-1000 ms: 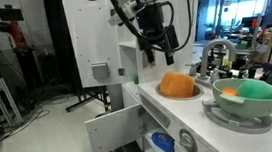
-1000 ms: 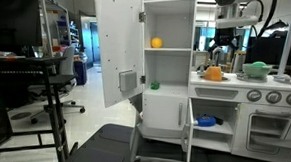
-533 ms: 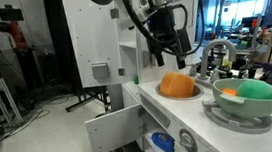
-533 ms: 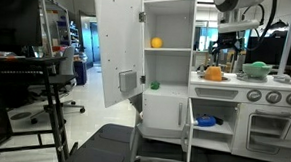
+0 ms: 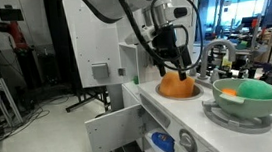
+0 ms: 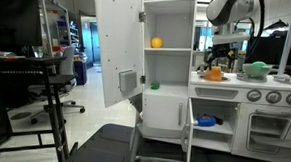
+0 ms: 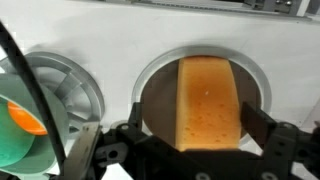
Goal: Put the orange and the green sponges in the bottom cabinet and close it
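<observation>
My gripper lowers a little around the orange sponge (image 5: 177,85) (image 7: 207,108) next and closes on its long sides, since it lies just below, already between the open fingers.
The orange sponge (image 5: 177,85) lies in a round recess on the white toy kitchen counter; it also shows in an exterior view (image 6: 214,74) and the wrist view (image 7: 208,98). My gripper (image 5: 176,68) (image 6: 217,65) (image 7: 190,138) is open just above it, with a finger on each side of the sponge and not closed on it. A small green object (image 6: 153,85), possibly the green sponge, sits on the cabinet's middle shelf. The bottom cabinet stands open, its door (image 6: 187,129) (image 5: 111,127) swung out.
A green bowl (image 5: 246,92) (image 7: 15,135) holding an orange item sits beside the sponge. A blue object (image 6: 205,121) (image 5: 162,142) lies in the bottom cabinet. An orange ball (image 6: 157,42) is on the top shelf. The tall upper door (image 6: 116,39) is open.
My gripper has moved down and toward the orange sponge, from above the counter to straddling it. The sponge has not moved.
</observation>
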You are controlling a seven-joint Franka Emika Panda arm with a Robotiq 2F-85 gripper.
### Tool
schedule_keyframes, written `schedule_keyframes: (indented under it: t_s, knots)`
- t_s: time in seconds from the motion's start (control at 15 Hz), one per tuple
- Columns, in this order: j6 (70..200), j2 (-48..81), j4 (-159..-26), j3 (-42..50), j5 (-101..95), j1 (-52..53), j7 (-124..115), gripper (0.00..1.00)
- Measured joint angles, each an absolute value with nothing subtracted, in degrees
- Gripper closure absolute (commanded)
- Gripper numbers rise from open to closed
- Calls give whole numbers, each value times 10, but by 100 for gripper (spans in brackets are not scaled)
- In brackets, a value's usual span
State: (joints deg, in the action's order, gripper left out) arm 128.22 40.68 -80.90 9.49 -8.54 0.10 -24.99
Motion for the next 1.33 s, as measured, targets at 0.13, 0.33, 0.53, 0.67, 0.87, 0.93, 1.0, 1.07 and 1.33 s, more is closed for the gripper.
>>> schedule_keyframes:
  t_s: [0.13, 0.33, 0.53, 0.67, 0.87, 0.93, 1.0, 1.07, 1.33]
  knots:
    - [1289, 421, -797, 95, -85, 1, -250, 0]
    - [1295, 437, -781, 95, -85, 1, -250, 26]
    - [1296, 450, -766, 95, -85, 1, -250, 51]
    - [1296, 457, -756, 95, -85, 1, -250, 65]
    - [1295, 465, -745, 95, -84, 1, -249, 87]
    - [1295, 466, -744, 95, -84, 1, -248, 93]
    - [1295, 466, -743, 95, -83, 1, -246, 98]
    - [1295, 465, -743, 95, -83, 1, -243, 100]
    - [1295, 438, -761, 95, -83, 1, -224, 99]
